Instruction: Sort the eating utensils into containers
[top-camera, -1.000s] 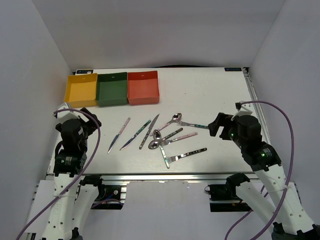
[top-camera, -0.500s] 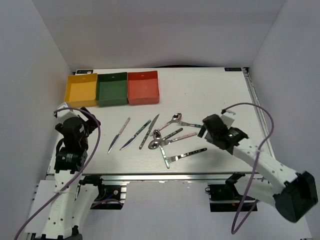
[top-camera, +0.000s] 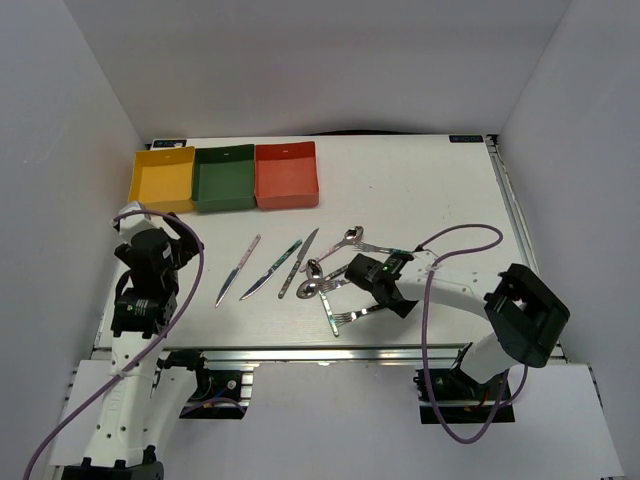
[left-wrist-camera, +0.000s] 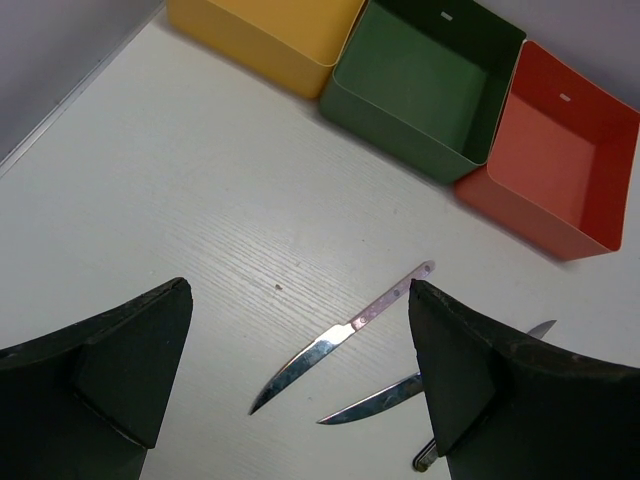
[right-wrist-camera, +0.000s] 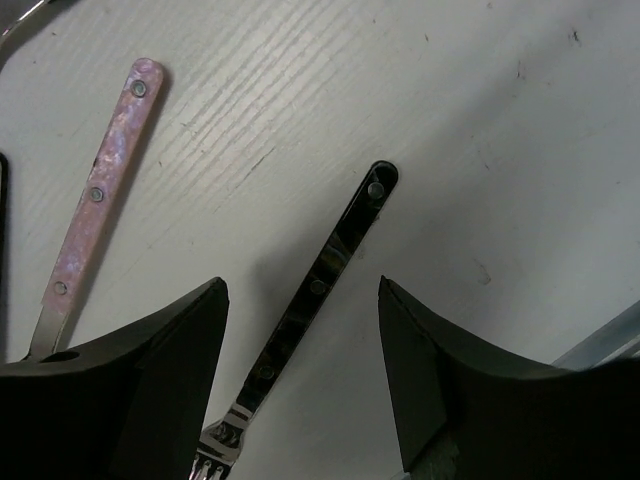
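Observation:
My left gripper, nearer the bins, will cross to the right in the top view, onto the tine end of the dark-handled fork's handle.
Several metal utensils lie in the middle of the table (top-camera: 430, 190): three knives (top-camera: 238, 270) to the left, and a cluster of spoons and forks (top-camera: 330, 280) to their right. My right gripper (top-camera: 382, 290) is open, low over a dark-handled fork (right-wrist-camera: 325, 265); the handle lies between its fingers (right-wrist-camera: 170, 370), untouched. A pink-handled utensil (right-wrist-camera: 95, 195) lies beside it. My left gripper (left-wrist-camera: 300, 300) is open and empty above a pink-handled knife (left-wrist-camera: 345, 330) and a second knife (left-wrist-camera: 385, 395). The yellow (top-camera: 163, 178), green (top-camera: 224, 177) and red-orange (top-camera: 286, 175) bins stand in a row at the back left.
The three bins also show in the left wrist view: yellow (left-wrist-camera: 270, 30), green (left-wrist-camera: 430, 85), red-orange (left-wrist-camera: 560, 150); their insides look empty. White walls enclose the table on three sides. The right arm's purple cable (top-camera: 440, 245) loops over the table.
My right arm has swung left and down from the table's right side to the utensil cluster, over the dark-handled fork. The left arm has hardly moved.

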